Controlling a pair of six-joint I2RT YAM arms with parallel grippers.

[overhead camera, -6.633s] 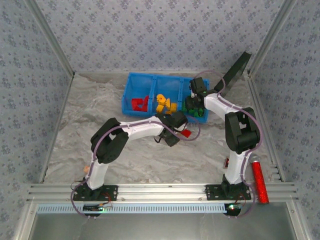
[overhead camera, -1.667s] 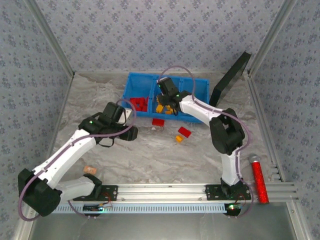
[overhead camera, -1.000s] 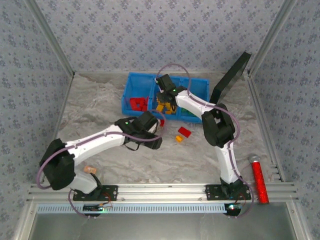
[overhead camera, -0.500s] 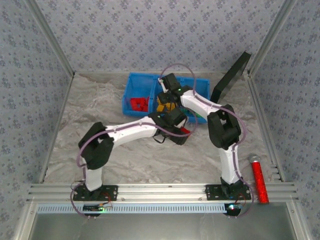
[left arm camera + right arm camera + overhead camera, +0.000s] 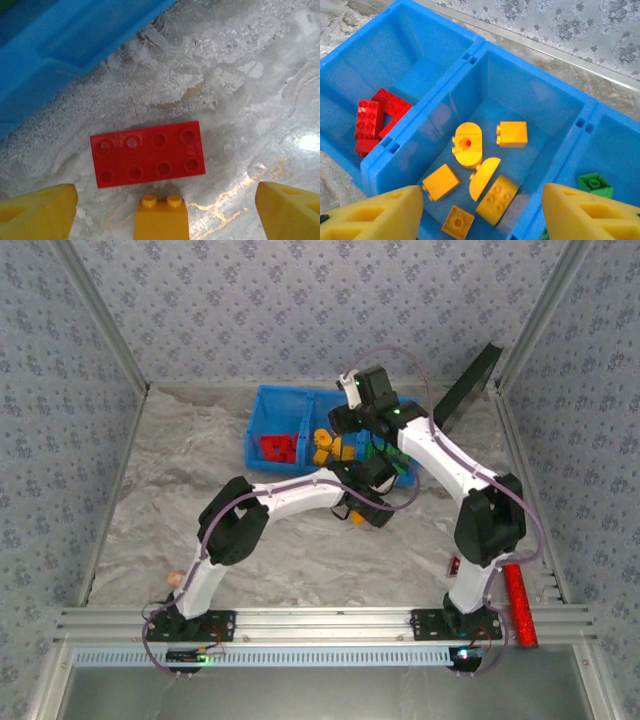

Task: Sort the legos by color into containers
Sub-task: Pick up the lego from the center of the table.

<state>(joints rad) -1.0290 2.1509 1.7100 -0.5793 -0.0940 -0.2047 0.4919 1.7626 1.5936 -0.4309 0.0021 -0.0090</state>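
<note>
The left gripper lowers outward next and closes across the short ends of the red lego [image 5: 148,154], which lies below and slightly outward, those ends facing the open fingers.
The blue bin [image 5: 282,420] holds red legos [image 5: 375,119] in its left compartment, yellow ones [image 5: 481,165] in the middle and green ones [image 5: 595,184] on the right. My right gripper [image 5: 482,220] hovers open over the middle compartment [image 5: 352,425], with nothing between its fingers. In front of the bin, my left gripper [image 5: 165,212] is open low over the table [image 5: 368,502]. A red two-by-four lego [image 5: 147,153] lies just ahead of its fingers. A small yellow lego [image 5: 161,217] sits between them, untouched.
A black flat panel [image 5: 466,386] leans at the back right. A red cylinder [image 5: 518,602] lies by the right rail, with a small red marker [image 5: 455,565] next to the right arm's base. A small tan piece [image 5: 177,580] lies near the left base. The bin's front wall [image 5: 65,45] is close to the left gripper.
My left arm swung right from the table's left half to the loose legos, jaws widening. My right gripper rose and shifted right over the bin, jaws opening.
</note>
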